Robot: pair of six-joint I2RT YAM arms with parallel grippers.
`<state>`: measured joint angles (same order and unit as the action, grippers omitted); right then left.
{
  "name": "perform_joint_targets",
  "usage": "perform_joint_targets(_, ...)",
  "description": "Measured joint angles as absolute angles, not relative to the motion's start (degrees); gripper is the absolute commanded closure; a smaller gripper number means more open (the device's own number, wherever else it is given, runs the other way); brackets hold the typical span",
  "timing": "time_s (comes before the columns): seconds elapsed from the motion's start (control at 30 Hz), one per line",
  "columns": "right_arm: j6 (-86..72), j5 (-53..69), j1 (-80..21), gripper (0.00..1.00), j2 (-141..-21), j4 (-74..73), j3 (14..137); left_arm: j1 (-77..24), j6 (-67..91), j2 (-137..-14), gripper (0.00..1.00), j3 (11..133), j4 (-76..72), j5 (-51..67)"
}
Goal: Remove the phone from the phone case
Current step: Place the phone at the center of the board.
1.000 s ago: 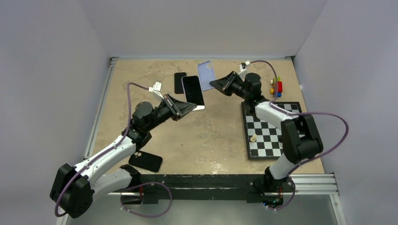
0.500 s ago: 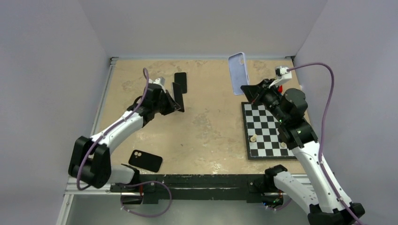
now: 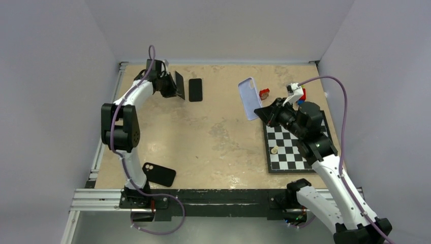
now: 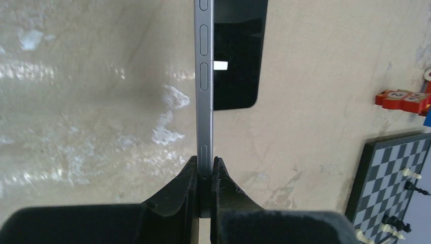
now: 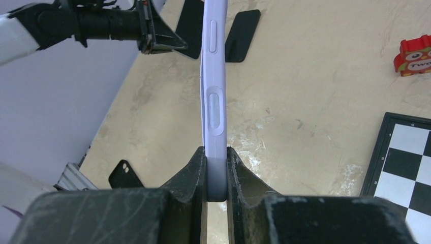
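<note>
The tabletop beside the second black phone is bare below my left gripper. The held phone is out of its case, so I will lower it onto that bare tabletop (image 3: 186, 92) (image 4: 180, 58) and let go.
The phone (image 3: 179, 85) is out of the case and stands on edge at the far left of the table, my left gripper (image 3: 172, 86) shut on its lower end. In the left wrist view its silver side (image 4: 205, 76) with buttons runs straight up from my left gripper (image 4: 205, 170). The empty lilac phone case (image 3: 247, 97) hangs over the table's right middle, with my right gripper (image 3: 263, 110) shut on its bottom edge. In the right wrist view the phone case (image 5: 213, 101) rises from my right gripper (image 5: 216, 162). Phone and case are far apart.
A second black phone (image 3: 195, 89) lies flat beside the held one. A black case (image 3: 159, 174) lies near the front left. A chessboard (image 3: 289, 147) with a few pieces sits at the right. A red toy block (image 3: 264, 93) and coloured bricks (image 3: 303, 94) are behind it.
The left arm has swung the phone from the table's middle to the far left back. The right arm has carried the lilac case off to the right and raised it.
</note>
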<state>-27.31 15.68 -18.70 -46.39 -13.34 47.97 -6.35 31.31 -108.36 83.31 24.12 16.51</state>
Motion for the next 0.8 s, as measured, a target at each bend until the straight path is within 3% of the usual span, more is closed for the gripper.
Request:
perform_joint_targets(0.4,-29.39,17.04,-18.7,1.0,-42.65,-11.7,46.96,-4.58,20.36,-126.21,1.0,103.26,37.6,19.33)
perform_joint_targets(0.7,-30.89,18.09,-18.7,1.0,-42.89,-10.92,45.74,-4.56,22.26,-128.42,0.97,104.99,36.69,22.59)
perform_joint_targets(0.8,-31.31,19.05,-18.7,1.0,-43.51,-10.11,45.74,-4.54,23.62,-129.08,0.92,104.99,35.2,24.32)
